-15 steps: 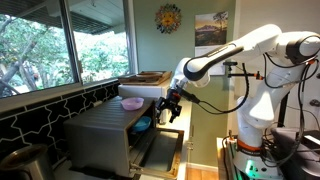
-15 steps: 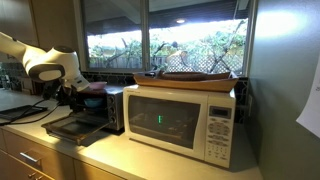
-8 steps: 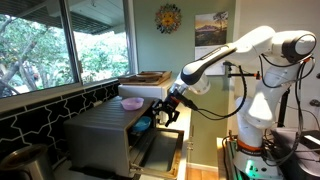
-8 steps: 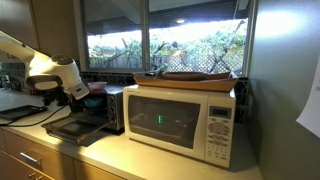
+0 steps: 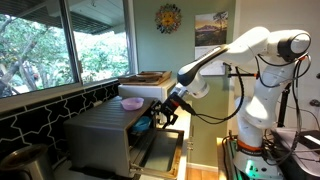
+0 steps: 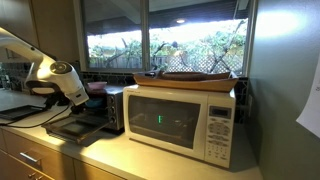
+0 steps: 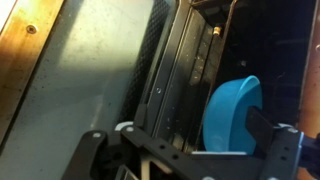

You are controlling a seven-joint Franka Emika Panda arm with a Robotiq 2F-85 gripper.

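I will lower my gripper next toward the oven's opening and onto the rim of the blue bowl (image 7: 232, 112), as that rim lies below it, just inside the opening.
A blue bowl (image 7: 232, 112) sits upright inside the dark toaster oven (image 5: 100, 138), whose door (image 5: 160, 150) hangs open and flat. In the wrist view my gripper (image 7: 190, 152) is open, its fingers (image 7: 92, 150) spread wide, and the bowl lies between them, close to the right finger. In both exterior views the gripper (image 5: 163, 117) (image 6: 82, 98) hovers at the oven's mouth above the door (image 6: 72, 128). The blue bowl (image 5: 143, 125) shows just inside the opening. Nothing is gripped.
A pink bowl (image 5: 131, 103) rests on top of the toaster oven. A white microwave (image 6: 182, 120) with a flat tray (image 6: 195, 77) on top stands beside the oven (image 6: 108, 106). Windows and a tiled backsplash (image 5: 40, 110) line the wall behind.
The gripper has moved lower and closer to the oven's opening, toward the blue bowl. Its jaws have stayed open.
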